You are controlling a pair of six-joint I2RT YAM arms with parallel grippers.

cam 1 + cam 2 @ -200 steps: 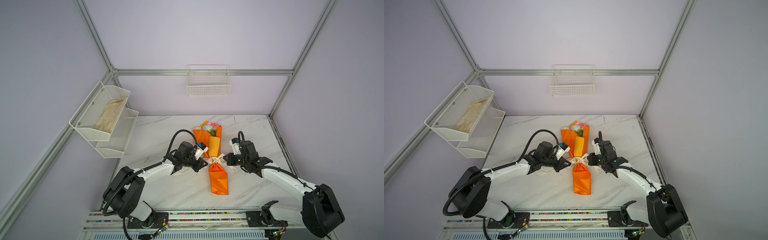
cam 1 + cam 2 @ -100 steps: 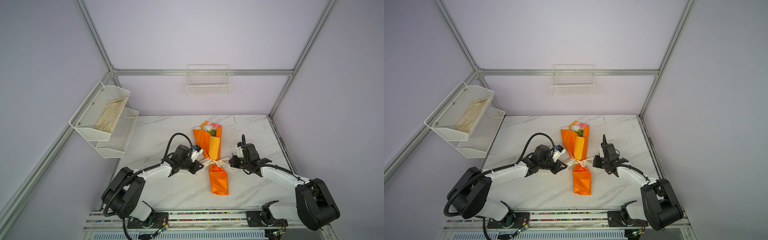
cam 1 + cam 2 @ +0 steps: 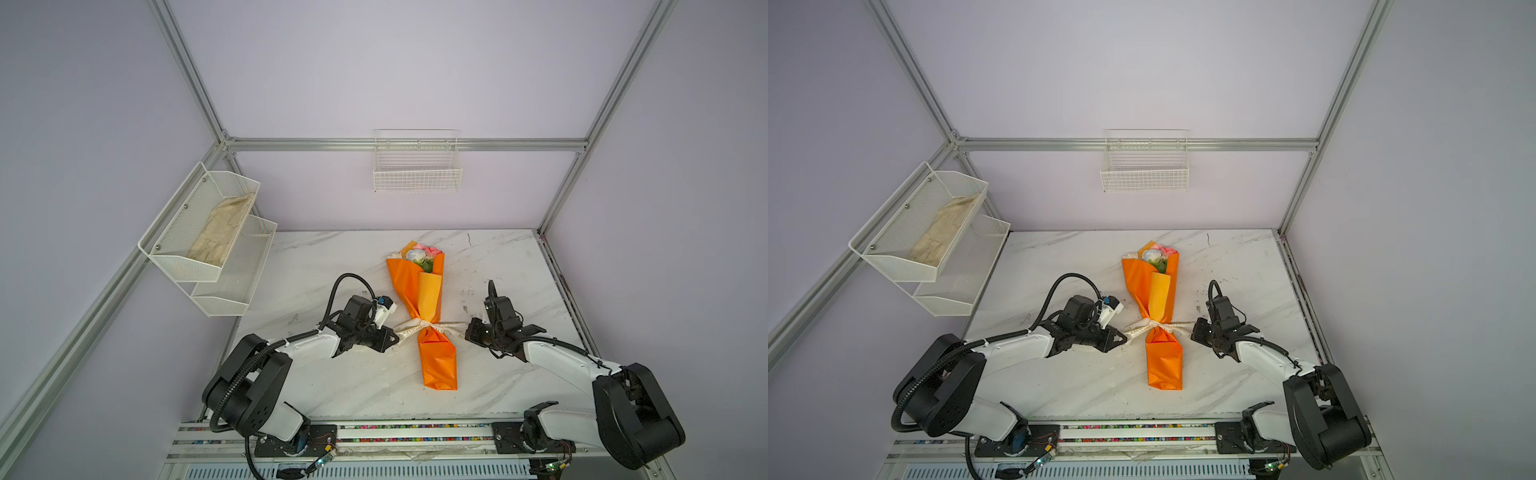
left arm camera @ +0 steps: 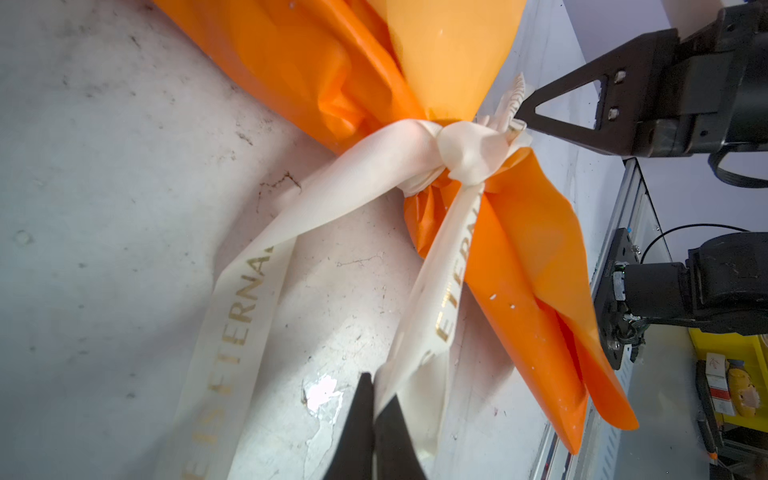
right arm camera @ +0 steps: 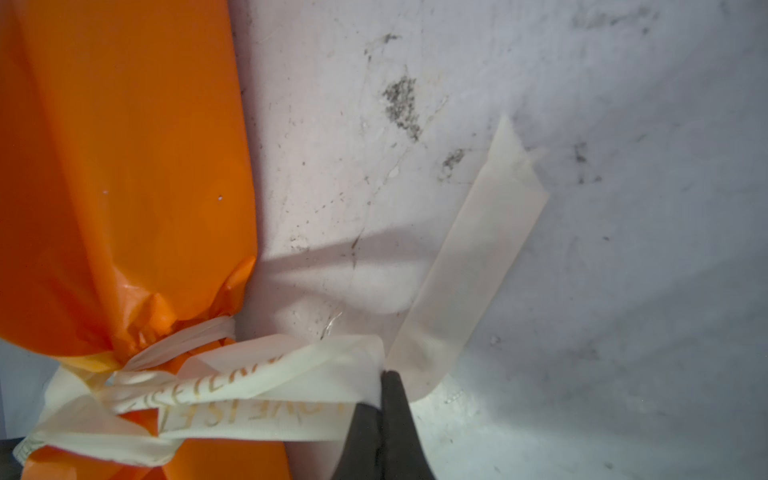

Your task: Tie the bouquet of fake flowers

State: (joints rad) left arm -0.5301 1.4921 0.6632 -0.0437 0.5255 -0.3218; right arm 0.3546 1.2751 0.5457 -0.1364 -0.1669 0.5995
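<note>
My right gripper pulls outward, away from the orange paper over bare tabletop next, then releases, since the parts of the ribbon bulge loosely beside the knot [image 4: 461, 153].
The bouquet of fake flowers [image 3: 419, 286] [image 3: 1156, 291] lies on the marble table wrapped in orange paper, its roses [image 3: 422, 254] at the far end. A cream printed ribbon [image 3: 428, 328] [image 3: 1158, 326] is knotted round its narrow waist; the knot [image 4: 461, 153] looks snug. My left gripper [image 3: 395, 337] [image 3: 1124, 336] [image 4: 372, 390] is shut on the ribbon's left loop. On the other side, my right gripper [image 3: 467, 332] [image 3: 1192, 332] [image 5: 384, 382] is shut on the bow's right loop [image 5: 249, 386], beside the orange paper [image 5: 124, 166]. Both tails run out sideways from the waist.
A white two-tier mesh shelf [image 3: 232, 291] on the left wall holds a beige cloth [image 3: 220, 232]. A wire basket [image 3: 417, 166] hangs on the back wall. The arms' base rail [image 3: 374, 432] runs along the table's front edge. Metal frame posts stand at the back corners.
Both grippers have drawn apart, away from the bouquet's waist, each keeping its ribbon loop. The ribbon has stretched out sideways and the knot has drawn in.
</note>
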